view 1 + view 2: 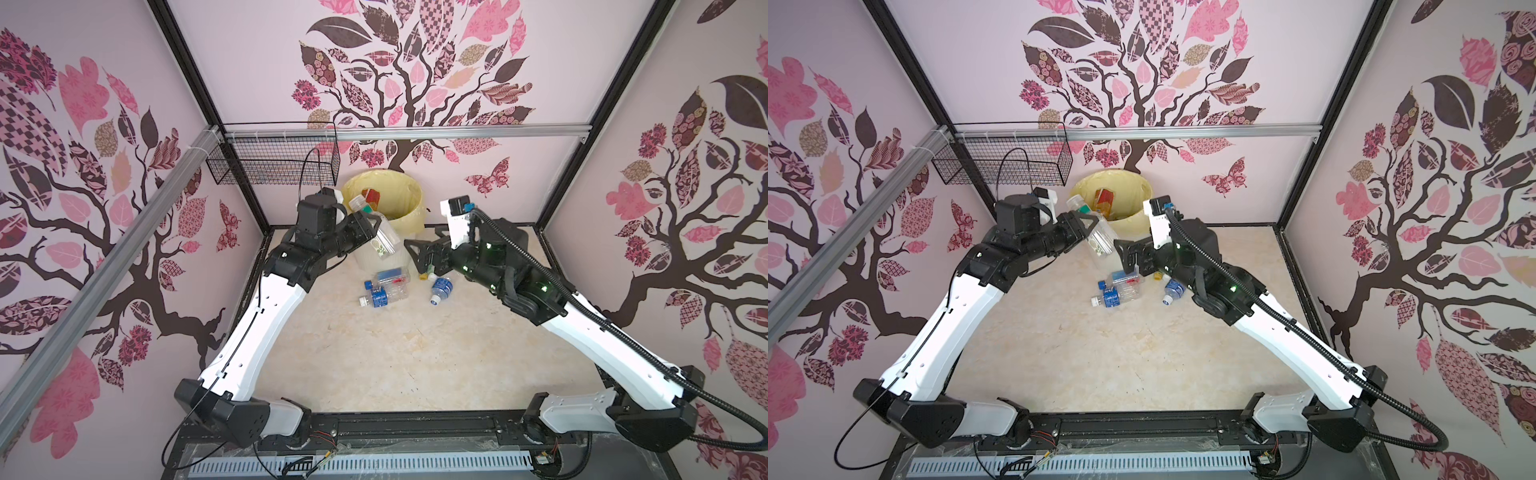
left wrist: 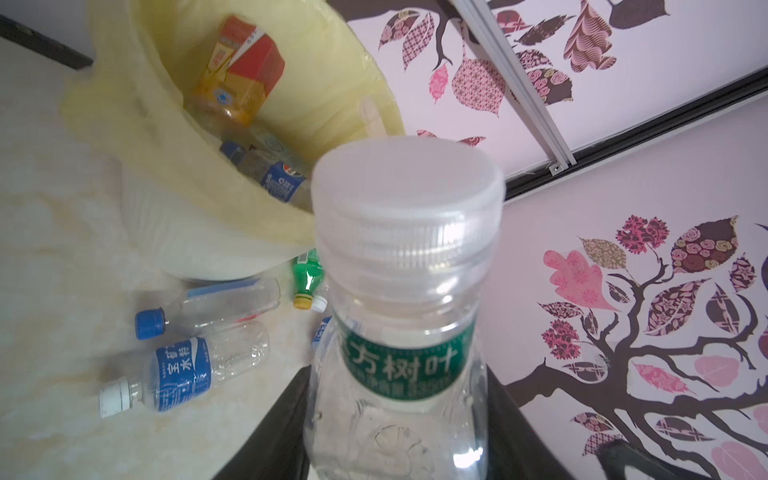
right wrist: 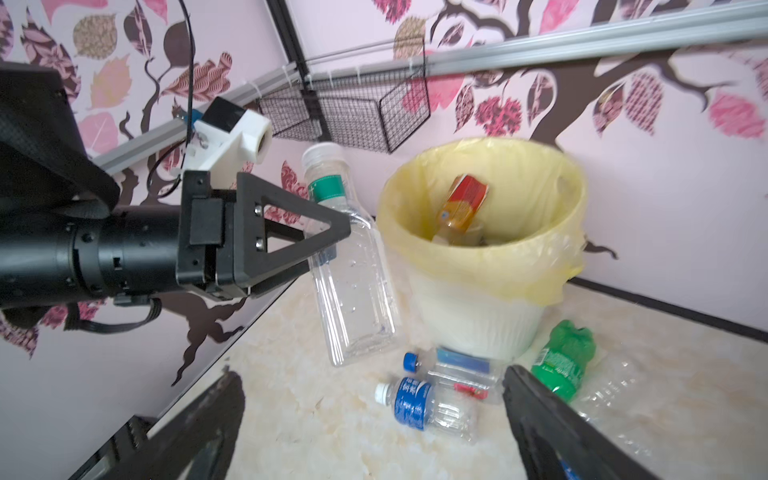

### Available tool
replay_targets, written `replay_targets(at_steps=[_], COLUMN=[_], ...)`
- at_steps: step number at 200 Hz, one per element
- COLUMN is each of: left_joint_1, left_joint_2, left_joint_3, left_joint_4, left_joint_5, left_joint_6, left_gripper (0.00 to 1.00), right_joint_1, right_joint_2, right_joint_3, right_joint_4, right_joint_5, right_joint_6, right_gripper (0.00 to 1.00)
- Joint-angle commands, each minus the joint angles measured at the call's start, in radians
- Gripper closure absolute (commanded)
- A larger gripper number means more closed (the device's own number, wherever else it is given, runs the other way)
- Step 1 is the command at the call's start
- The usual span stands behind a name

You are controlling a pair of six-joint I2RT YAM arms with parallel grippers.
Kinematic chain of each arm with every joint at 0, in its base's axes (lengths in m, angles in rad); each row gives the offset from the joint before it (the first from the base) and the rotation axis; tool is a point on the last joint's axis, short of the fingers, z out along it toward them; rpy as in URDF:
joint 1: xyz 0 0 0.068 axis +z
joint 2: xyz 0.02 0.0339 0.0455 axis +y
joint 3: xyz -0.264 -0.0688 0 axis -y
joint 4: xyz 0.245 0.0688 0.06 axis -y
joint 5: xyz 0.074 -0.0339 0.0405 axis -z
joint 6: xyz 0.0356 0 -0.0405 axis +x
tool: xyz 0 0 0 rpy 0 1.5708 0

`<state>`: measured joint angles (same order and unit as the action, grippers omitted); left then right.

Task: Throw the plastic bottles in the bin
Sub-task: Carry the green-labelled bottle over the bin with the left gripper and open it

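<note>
The clear bottle's lower end still hangs below the bin's near rim. So my left gripper next lifts up and outward over the bin's opening (image 1: 393,195) (image 2: 292,96) to release the clear bottle.
My left gripper (image 1: 375,227) (image 2: 395,440) is shut on a clear square plastic bottle (image 1: 384,237) (image 2: 399,332) (image 3: 353,291) with a green neck label and a pale cap. The bottle hangs tilted just beside the near rim of the bin (image 1: 415,195) (image 1: 1144,195) (image 3: 582,199), which has a yellow liner. Inside the bin lie an amber-red labelled bottle (image 2: 241,70) (image 3: 461,208) and a blue-labelled one (image 2: 278,178). My right gripper (image 1: 415,249) (image 3: 374,432) is open and empty, high in front of the bin. Below it lies a blue-labelled bottle (image 3: 419,405) (image 1: 380,297).
On the floor by the bin's foot lie a flat clear bottle with a blue cap (image 1: 390,277) (image 3: 457,370), a green bottle with a yellow cap (image 3: 561,361) (image 2: 307,274) and another blue-labelled bottle (image 1: 441,289). A black wire basket (image 1: 274,162) hangs on the back left rail.
</note>
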<state>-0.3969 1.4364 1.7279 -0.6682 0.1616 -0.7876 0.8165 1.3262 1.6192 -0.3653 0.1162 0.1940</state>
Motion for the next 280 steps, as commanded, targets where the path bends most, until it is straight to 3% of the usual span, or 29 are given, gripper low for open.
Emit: replay_targets(at_steps=[1, 40, 93, 145, 177, 185, 202, 218, 280], left_joint_1=[0.008, 0.013, 0.013, 0.019, 0.051, 0.060, 0.065, 0.063, 0.056], left_joint_2=[0.072, 0.188, 0.225, 0.323, 0.449, 0.495, 0.557, 0.560, 0.452], left_joint_3=[0.191, 0.393, 0.390, 0.429, 0.459, 0.495, 0.577, 0.585, 0.499], left_joint_4=[-0.066, 0.009, 0.279, 0.285, 0.289, 0.239, 0.161, 0.159, 0.146], left_joint_5=[-0.074, -0.164, -0.270, -0.344, -0.304, -0.287, -0.249, -0.207, -0.170], left_joint_6=[0.084, 0.119, 0.152, 0.134, 0.066, 0.036, 0.032, 0.031, 0.039], left_gripper=[0.55, 0.56, 0.56, 0.56, 0.55, 0.49, 0.21, 0.03, 0.03], right_joint_1=[-0.001, -0.010, -0.011, -0.010, -0.019, -0.021, -0.025, -0.027, -0.042], right_joint_2=[0.065, 0.106, 0.158, 0.188, 0.195, 0.197, 0.192, 0.175, 0.157], right_joint_3=[0.120, 0.158, 0.230, 0.277, 0.271, 0.274, 0.280, 0.245, 0.206], right_joint_4=[-0.125, -0.011, 0.051, 0.043, 0.015, -0.002, -0.030, -0.025, -0.049], right_joint_5=[0.043, 0.088, 0.147, 0.214, 0.201, 0.204, 0.193, 0.191, 0.186], right_joint_6=[-0.096, -0.149, -0.173, -0.155, -0.117, -0.101, -0.076, -0.063, -0.029], right_gripper=[0.00, 0.00, 0.00, 0.00, 0.01, 0.01, 0.00, 0.01, 0.00])
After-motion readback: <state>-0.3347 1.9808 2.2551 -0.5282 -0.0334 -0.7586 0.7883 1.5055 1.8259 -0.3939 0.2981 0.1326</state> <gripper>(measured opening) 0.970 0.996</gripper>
